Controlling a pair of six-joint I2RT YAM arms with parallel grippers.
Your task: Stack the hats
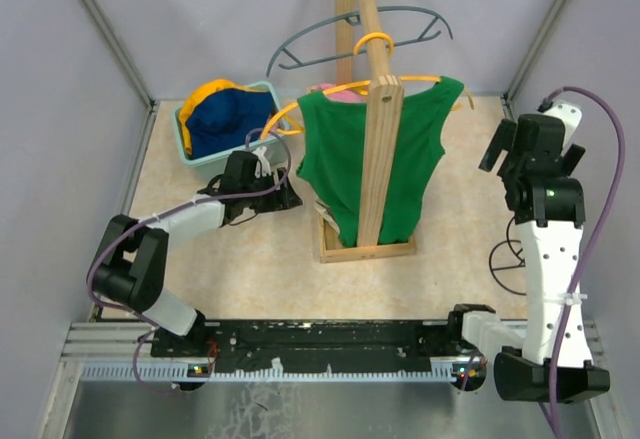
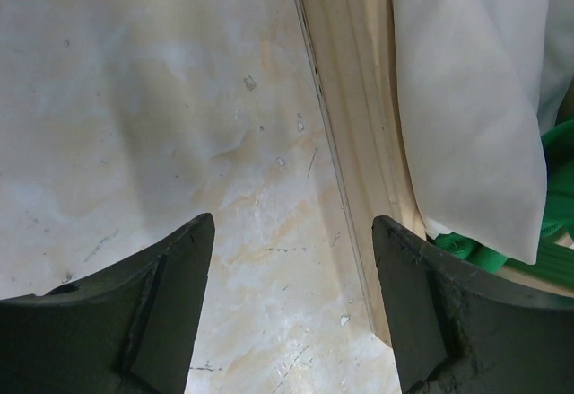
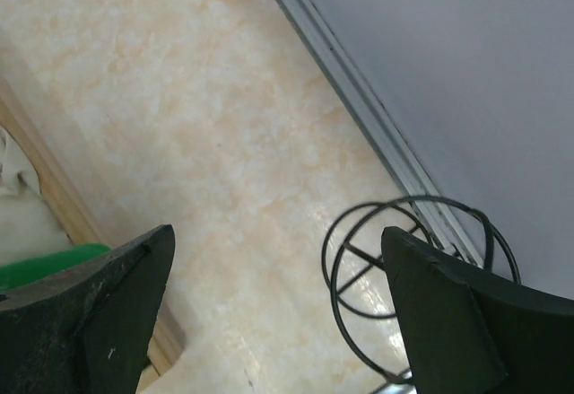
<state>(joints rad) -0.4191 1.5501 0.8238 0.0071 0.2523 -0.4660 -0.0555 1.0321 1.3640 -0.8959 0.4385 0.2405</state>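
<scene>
My right gripper comes down onto the upper ring of the black wire stand next and closes on its rim. The stand sits below the open fingers.
A navy blue hat lies in a teal basket at the back left, with a yellow-orange hat under its far side. My left gripper hovers low beside the left edge of the wooden rack base, open with only bare table between its fingers. Just right of it, beige fabric drapes over the base; it looks like the beige hat, only partly seen. My right gripper is raised at the right, open and empty. A scrap of pink fabric shows behind the shirt.
A green sleeveless shirt hangs on a yellow hanger from the wooden rack at the centre. A grey hanger hangs higher up. A black wire stand sits by the right wall.
</scene>
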